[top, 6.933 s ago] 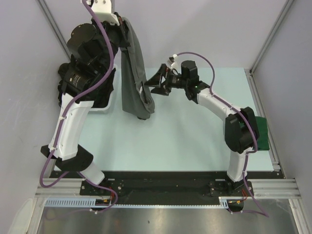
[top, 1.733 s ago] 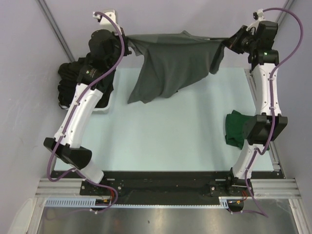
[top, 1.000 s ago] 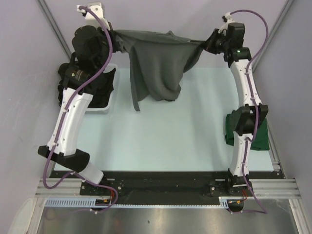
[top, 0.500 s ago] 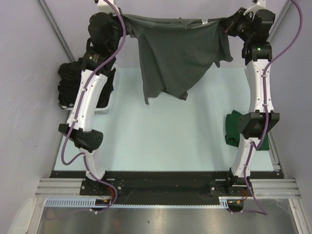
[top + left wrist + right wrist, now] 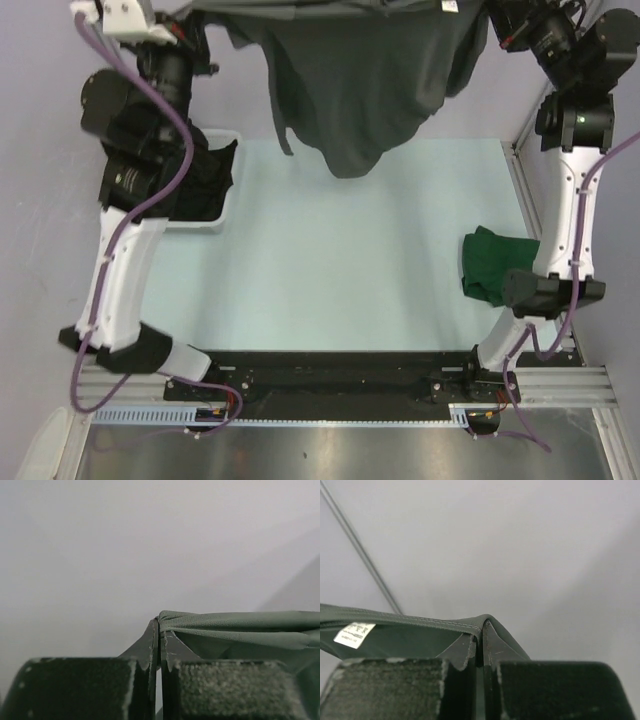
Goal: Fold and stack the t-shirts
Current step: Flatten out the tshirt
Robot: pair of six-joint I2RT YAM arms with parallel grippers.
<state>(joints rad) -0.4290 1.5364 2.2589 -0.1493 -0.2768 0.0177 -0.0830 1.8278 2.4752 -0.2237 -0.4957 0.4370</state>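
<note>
My right gripper is holding the grey t-shirt's corner and should next move down and back to let it go over bare table beside the green t-shirt, because that spot is lower and nearer my base.
A charcoal grey t-shirt (image 5: 360,80) hangs spread wide high above the table, its upper edge stretched between my two grippers and its hem dangling free. My left gripper (image 5: 205,15) is shut on the shirt's left corner, and the left wrist view shows its fingertips (image 5: 159,626) pinching a fold of the grey t-shirt (image 5: 240,627). My right gripper (image 5: 492,18) is shut on the right corner. In the right wrist view, seamed cloth (image 5: 395,630) with a white label (image 5: 354,633) drapes over the closed right gripper (image 5: 481,630). A folded dark green t-shirt (image 5: 492,262) lies at the table's right edge.
A white basket (image 5: 222,218) stands at the table's left edge with black t-shirts (image 5: 205,175) heaped in it. The left arm's wrist partly hides it. Grey walls close in on the left, back and right, and a metal post (image 5: 545,95) stands at the back right corner.
Both arms have risen, lifting the grey shirt higher toward the camera. Its top edge is pulled wider and the hanging hem has swung toward the middle.
</note>
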